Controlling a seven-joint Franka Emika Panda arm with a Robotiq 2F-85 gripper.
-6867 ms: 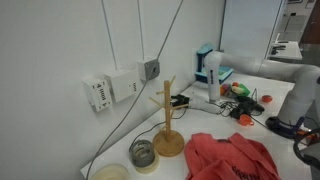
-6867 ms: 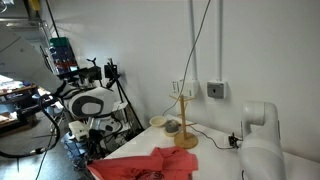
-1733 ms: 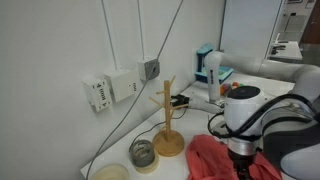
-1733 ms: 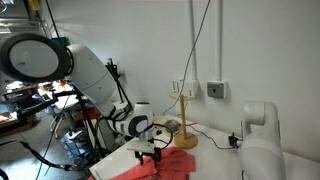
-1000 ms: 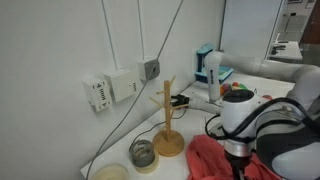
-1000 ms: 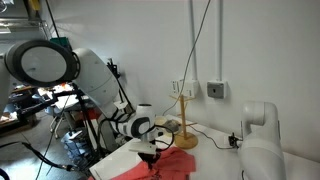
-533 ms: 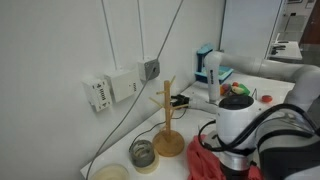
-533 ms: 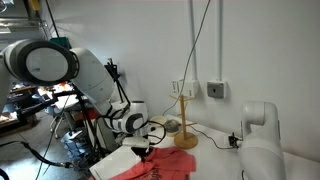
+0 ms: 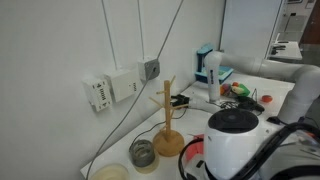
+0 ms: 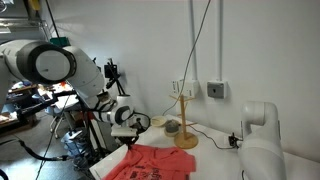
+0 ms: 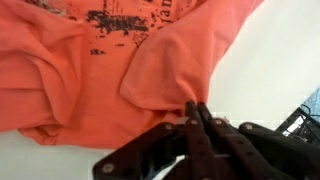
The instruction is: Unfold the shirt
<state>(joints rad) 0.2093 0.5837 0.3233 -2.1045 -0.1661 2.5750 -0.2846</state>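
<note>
Next, my gripper should stay low at the shirt's near corner [image 10: 129,146] [image 11: 187,100] and open its fingers to let go of the pinched edge, because the cloth there is spread out on the table.
The salmon-red shirt [image 10: 155,163] lies spread on the white table, with its dark printed mark facing up in the wrist view [image 11: 80,70]. My gripper [image 11: 196,112] is shut on the shirt's edge, with a fold of cloth pinched at the fingertips. In an exterior view the gripper [image 10: 128,143] is low at the shirt's near corner. In the other exterior view my arm [image 9: 235,145] hides nearly all of the shirt, and only a red bit [image 9: 191,166] shows.
A wooden mug-tree stand [image 9: 167,120] stands behind the shirt near the wall and also shows in an exterior view [image 10: 186,120]. A grey cup [image 9: 143,153] and a pale dish [image 9: 110,172] sit beside it. Toy fruits, a blue basket and cables [image 9: 240,95] crowd the far table end.
My arm has swung across and down to the shirt, then gripped the shirt's edge and pulled it outward. The shirt went from a bunched heap to lying flatter with its print showing.
</note>
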